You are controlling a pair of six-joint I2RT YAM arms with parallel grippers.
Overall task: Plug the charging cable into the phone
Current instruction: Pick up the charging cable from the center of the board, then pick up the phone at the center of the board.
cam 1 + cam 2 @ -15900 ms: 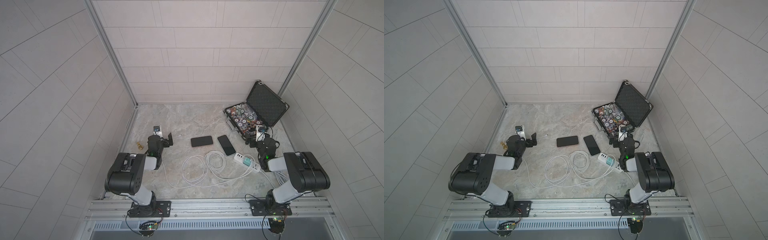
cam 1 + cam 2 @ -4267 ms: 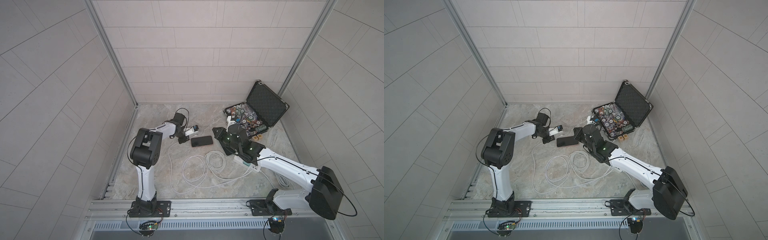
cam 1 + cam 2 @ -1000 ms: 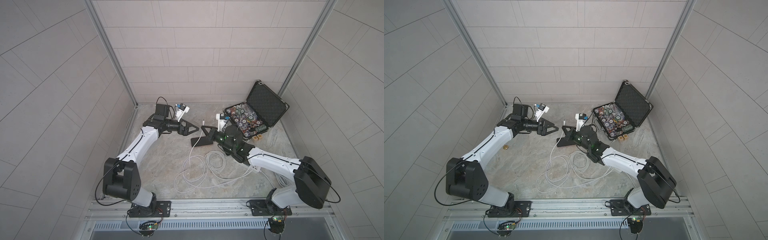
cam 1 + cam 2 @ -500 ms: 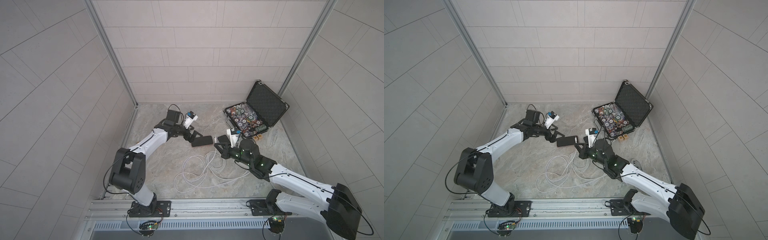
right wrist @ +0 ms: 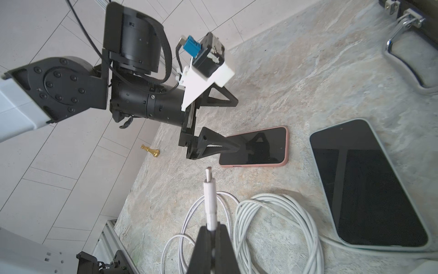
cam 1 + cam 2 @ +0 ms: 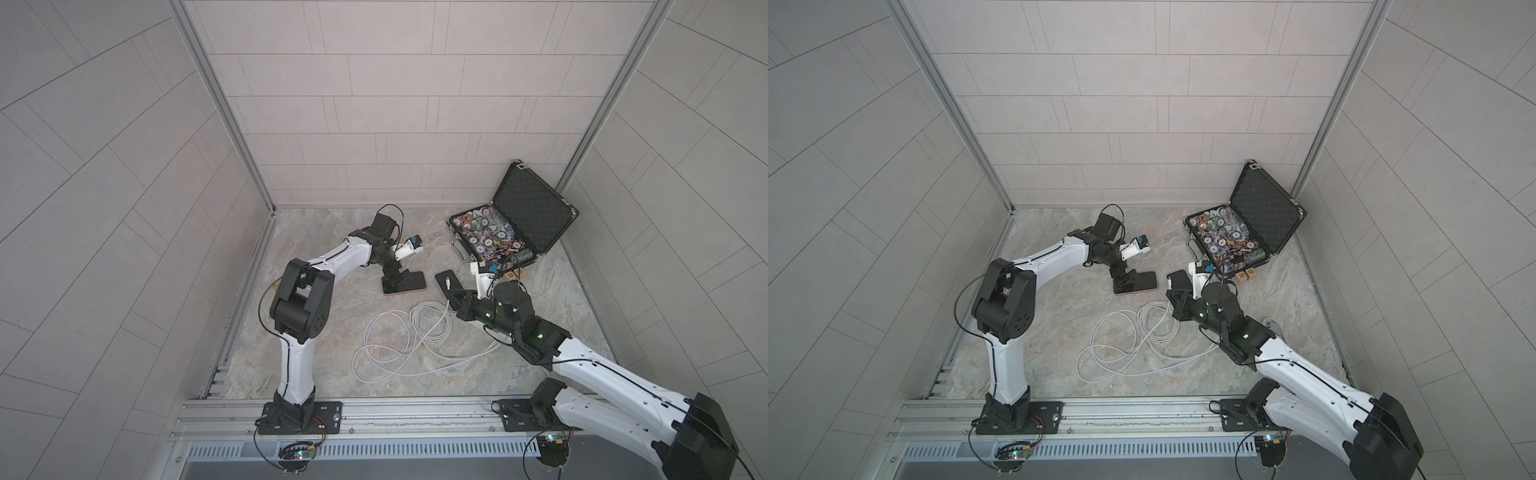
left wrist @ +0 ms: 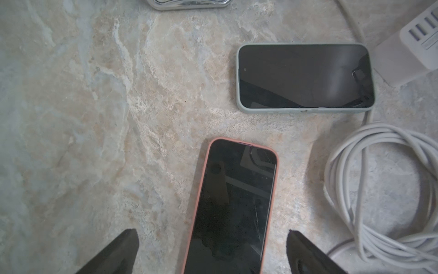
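The phone (image 6: 411,283) is lying flat under my left gripper, in line between its open fingers. I need to lower my fingers beside the phone's long coral-red edges and close them.
The phone (image 6: 411,283) (image 6: 1142,283), black screen with a coral-red edge, lies flat on the marble floor. My left gripper (image 6: 397,281) (image 6: 1126,279) (image 7: 211,233) is open and straddles the phone's (image 7: 233,206) left end, one finger on each side, apart from its edges. My right gripper (image 5: 212,229) (image 6: 456,297) is shut on the charging cable's white plug (image 5: 209,189), which points upward, with a gap between it and the phone. The cable's loose loops (image 6: 415,332) (image 6: 1142,328) (image 5: 272,225) lie on the floor.
A second phone in a pale-green case (image 7: 303,76) (image 5: 369,185) lies beside my right gripper. A white power strip (image 7: 414,47) sits past it. An open black case of chips (image 6: 511,224) stands at the back right. A gold chess piece (image 5: 150,150) lies by the left wall.
My left gripper has come down from mid-air and now straddles the phone's left end. My right gripper, still holding the plug, has drawn back to the right, beside the second phone.
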